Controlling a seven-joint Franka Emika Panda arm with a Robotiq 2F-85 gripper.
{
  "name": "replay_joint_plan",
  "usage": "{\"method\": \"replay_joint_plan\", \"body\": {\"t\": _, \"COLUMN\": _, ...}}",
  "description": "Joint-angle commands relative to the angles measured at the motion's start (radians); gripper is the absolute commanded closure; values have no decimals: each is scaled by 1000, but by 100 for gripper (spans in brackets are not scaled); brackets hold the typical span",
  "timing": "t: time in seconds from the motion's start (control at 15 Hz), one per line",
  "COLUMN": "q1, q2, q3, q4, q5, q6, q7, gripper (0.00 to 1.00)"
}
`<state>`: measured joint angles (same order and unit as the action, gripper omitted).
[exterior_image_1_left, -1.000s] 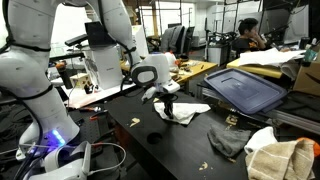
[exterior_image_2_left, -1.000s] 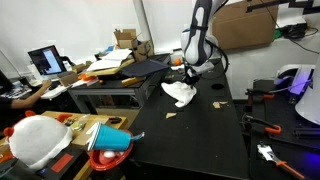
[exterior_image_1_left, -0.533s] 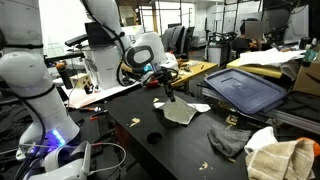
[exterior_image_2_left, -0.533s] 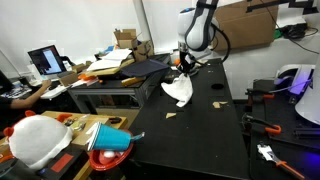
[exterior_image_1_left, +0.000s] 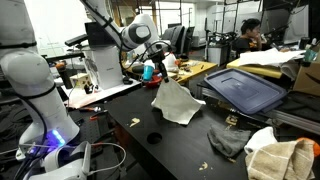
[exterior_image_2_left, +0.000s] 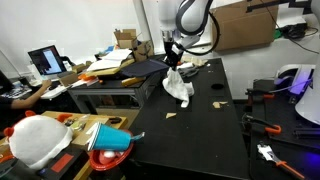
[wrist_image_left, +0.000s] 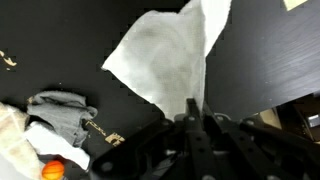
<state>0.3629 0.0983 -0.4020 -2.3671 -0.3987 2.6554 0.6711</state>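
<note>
My gripper has the corner of the cloth (exterior_image_1_left: 176, 102). I will move my gripper toward the table edge by the red bowl and pull that corner along with it.
My gripper (exterior_image_1_left: 163, 77) (exterior_image_2_left: 172, 63) (wrist_image_left: 195, 108) is shut on a corner of a white cloth (exterior_image_1_left: 176, 102) (exterior_image_2_left: 179, 86) (wrist_image_left: 165, 55) and holds it up above the black table (exterior_image_1_left: 190, 160) (exterior_image_2_left: 205, 125). The cloth hangs down from the fingers, and its lower edge is close to the table top; I cannot tell if it touches. In the wrist view the cloth spreads out below the closed fingers over the dark table.
A grey rag (exterior_image_1_left: 228, 140) (wrist_image_left: 60, 106) lies on the table near a beige towel (exterior_image_1_left: 285, 160). A dark bin lid (exterior_image_1_left: 245, 90) rests at the table's edge. Small scraps (exterior_image_2_left: 216, 103) dot the table. A red bowl (exterior_image_2_left: 110, 140) stands on a side desk.
The gripper has risen from the table with the white cloth in it, lifting it from a crumpled heap until it hangs open.
</note>
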Motion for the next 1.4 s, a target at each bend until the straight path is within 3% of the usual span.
{"method": "replay_joint_plan", "body": {"t": 0.0, "q1": -104, "q2": 2, "q3": 191, "q4": 72, "q5": -5, "q6": -109, "q7": 37, "gripper": 99}}
{"method": "replay_joint_plan", "body": {"t": 0.2, "q1": -141, "q2": 37, "q3": 292, "q4": 142, "q5": -20, "q6": -158, "q7": 60, "gripper": 99}}
{"method": "replay_joint_plan", "body": {"t": 0.4, "q1": -143, "q2": 62, "q3": 338, "q4": 203, "q5": -99, "q6": -193, "q7": 75, "gripper": 97}}
{"method": "replay_joint_plan", "body": {"t": 0.47, "q1": -140, "q2": 60, "q3": 346, "q4": 210, "q5": -135, "q6": -200, "q7": 75, "gripper": 69}}
{"method": "replay_joint_plan", "body": {"t": 0.6, "q1": -139, "q2": 50, "q3": 351, "q4": 211, "q5": -215, "q6": -192, "q7": 103, "gripper": 63}}
{"method": "replay_joint_plan", "body": {"t": 0.87, "q1": -169, "q2": 4, "q3": 357, "q4": 161, "q5": -314, "q6": -161, "q7": 111, "gripper": 32}}
{"method": "replay_joint_plan", "body": {"t": 1.13, "q1": -216, "q2": -39, "q3": 354, "q4": 115, "q5": -282, "q6": -164, "q7": 119, "gripper": 4}}
{"method": "replay_joint_plan", "body": {"t": 1.33, "q1": -279, "q2": -38, "q3": 351, "q4": 77, "q5": -122, "q6": -166, "q7": 31, "gripper": 0}}
